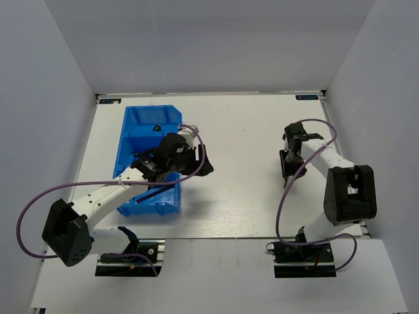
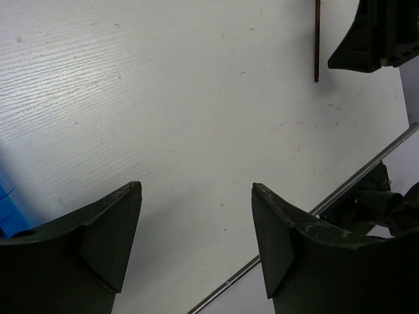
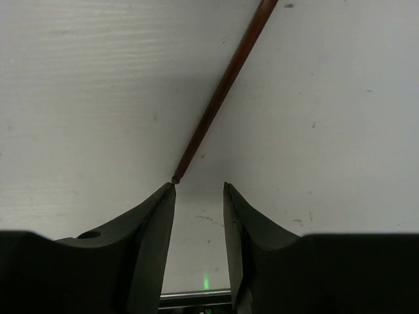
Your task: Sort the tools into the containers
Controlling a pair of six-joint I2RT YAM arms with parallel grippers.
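Note:
The hex key slants away from the gap between the robot's fingers, so the right gripper will move outward, turn to line up, and close on the hex key stem's farther part.
A dark red-brown hex key (image 3: 222,88) lies on the white table. Its near end lies below the tip of my right gripper's left finger. My right gripper (image 3: 200,186) is low over the table with its jaws a narrow gap apart and nothing between them; it also shows in the top view (image 1: 287,169). My left gripper (image 2: 196,190) is wide open and empty over bare table, just right of the blue bins (image 1: 152,115), and shows in the top view (image 1: 198,165). The hex key (image 2: 317,39) lies far ahead of it.
The row of blue bins runs along the table's left side, partly under my left arm. A small dark item (image 1: 157,126) lies in the far bin and a thin dark tool (image 1: 154,191) in the near one. The table's front edge (image 2: 275,252) is well away from the left gripper.

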